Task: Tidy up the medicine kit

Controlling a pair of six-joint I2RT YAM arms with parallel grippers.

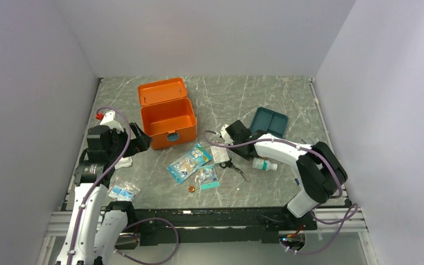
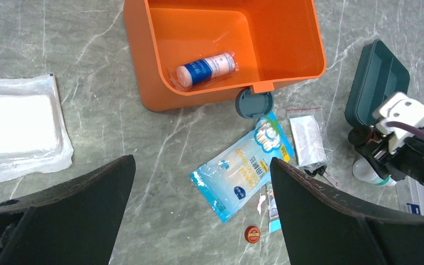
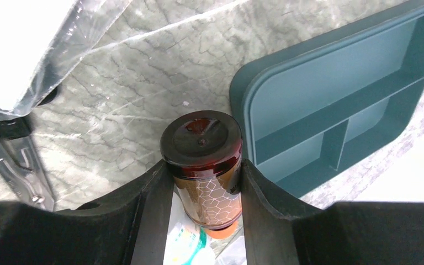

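My right gripper will lift, cross over the kit's bare tray-side end (image 1: 184,115), lower the amber bottle inside and release, because that end is to the left of my gripper in the top view.
The orange medicine kit (image 1: 167,120) stands open at the back left of the table, its lid tipped back. A wrapped bandage roll (image 2: 206,69) lies inside the kit (image 2: 149,66). My right gripper (image 1: 237,135) is between the kit and the teal divided tray (image 1: 269,121). In the right wrist view that gripper (image 3: 205,176) is shut on a dark amber bottle (image 3: 201,141), with both fingers pressed to its sides. My left gripper (image 1: 139,139) hovers left of the kit. Its jaws (image 2: 201,165) are wide open and hold nothing.
A blue cotton swab pack (image 1: 189,163), a small red tin (image 1: 191,189), scissors (image 1: 236,168), a clear bag (image 1: 220,153) and a white bottle (image 1: 265,164) lie in front of the kit. A white gauze pack (image 2: 16,130) lies on the left. The tray (image 3: 331,94) is right beside the bottle.
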